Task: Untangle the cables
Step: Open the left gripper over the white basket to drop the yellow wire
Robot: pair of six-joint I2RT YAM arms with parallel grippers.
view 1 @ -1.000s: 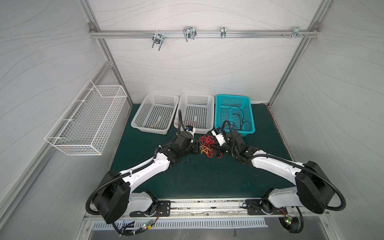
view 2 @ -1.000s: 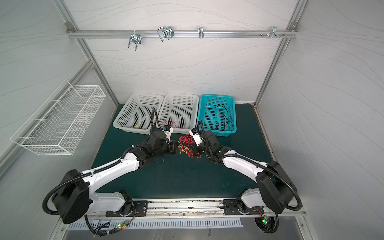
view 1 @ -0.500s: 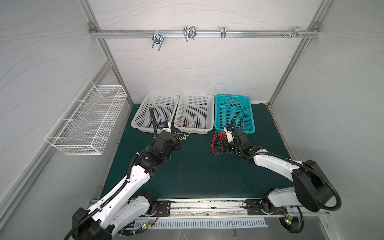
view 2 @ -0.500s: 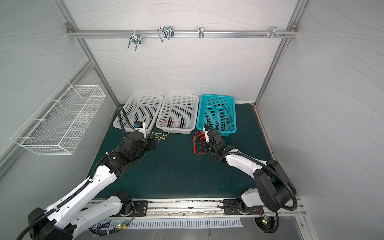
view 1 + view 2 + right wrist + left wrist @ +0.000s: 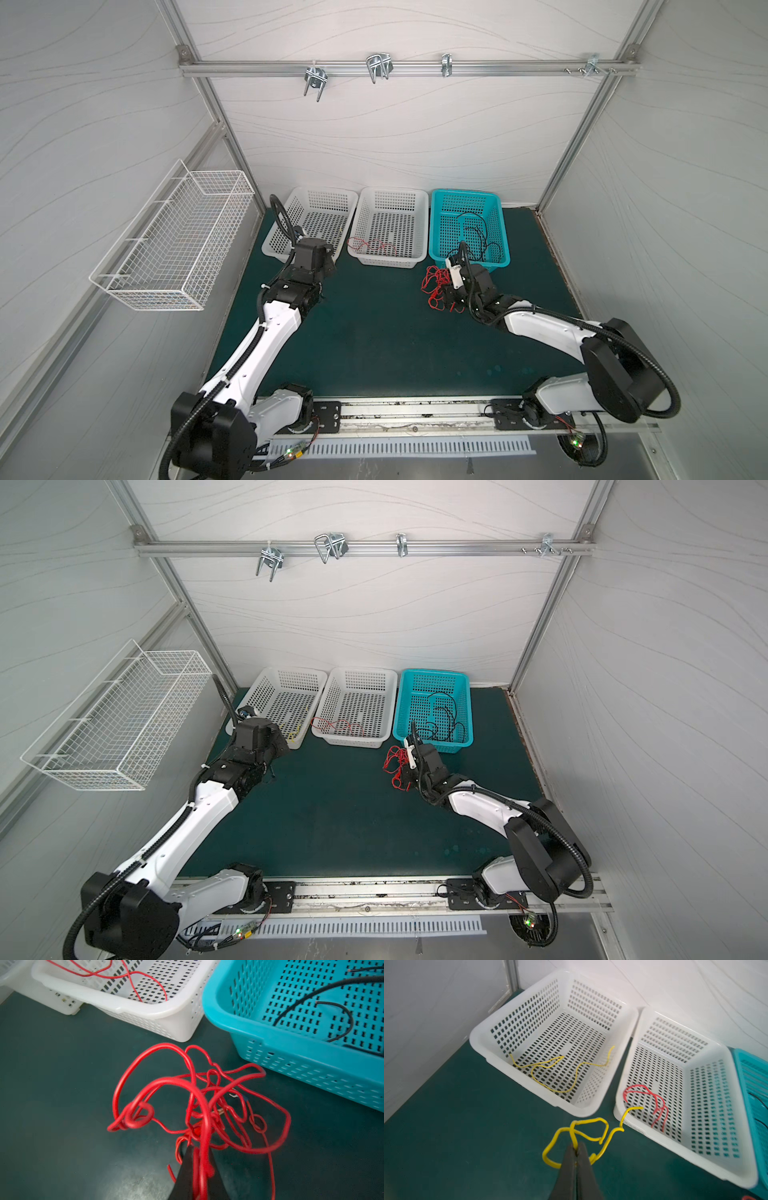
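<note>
My left gripper moves outward next over the white basket holding the other yellow cable and lowers to release, since that basket lies outward of the gripper.
My left gripper [image 5: 576, 1147] is shut on a looped yellow cable [image 5: 583, 1128], held high above the green mat in front of the left white basket [image 5: 324, 190]. Another yellow cable [image 5: 550, 1066] lies inside that basket. My right gripper [image 5: 199, 1151] is shut on a tangle of red cables [image 5: 187, 1095] in front of the teal basket [image 5: 463, 192]. In both top views the red tangle [image 5: 434, 282] [image 5: 397, 760] hangs at the right gripper [image 5: 446, 297]. A red cable [image 5: 370, 245] lies in the middle white basket [image 5: 386, 261]. Black cables [image 5: 473, 232] lie in the teal basket.
The three baskets stand in a row against the back wall. A white wire basket [image 5: 178, 241] hangs on the left wall, close to the left arm. A rail with metal hooks [image 5: 378, 66] runs overhead. Green mat [image 5: 374, 332] spreads between the two arms.
The grippers have drawn apart from the middle. The left one carried the yellow cable left to the left basket, and the right one took the red tangle right toward the teal basket.
</note>
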